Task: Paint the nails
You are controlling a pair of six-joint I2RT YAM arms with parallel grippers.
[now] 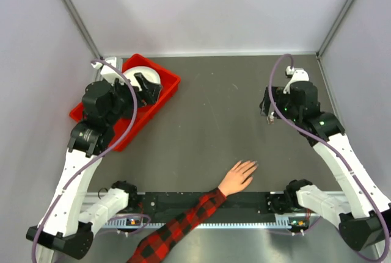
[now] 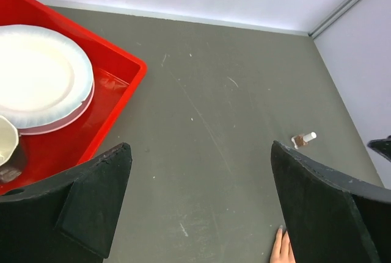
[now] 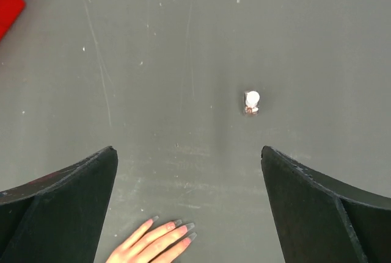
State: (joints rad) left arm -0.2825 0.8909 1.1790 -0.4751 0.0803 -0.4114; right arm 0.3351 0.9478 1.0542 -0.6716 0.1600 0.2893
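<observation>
The white cap (image 3: 252,98) stands upright below and beyond the open fingers of my right gripper, so my right gripper will next go down and outward onto it, toward the right in the right wrist view.
A peach-coloured hand (image 1: 239,176) with a red-and-black plaid sleeve (image 1: 177,223) lies flat on the grey table near the front edge, fingers spread. Its long pale nails (image 3: 190,231) show at the bottom of the right wrist view. A few fingertips show in the left wrist view. A small nail polish bottle (image 3: 252,101) with a white cap stands on the table beyond the hand, and it also shows in the left wrist view (image 2: 303,139). My left gripper (image 1: 146,87) is open and empty by the red tray. My right gripper (image 1: 267,108) is open and empty, above the bottle area.
A red tray (image 1: 169,81) at the back left holds stacked white plates (image 2: 36,80) and a pale cup (image 2: 5,144). White walls enclose the table on three sides. A black rail (image 1: 250,202) runs along the near edge between the arm bases.
</observation>
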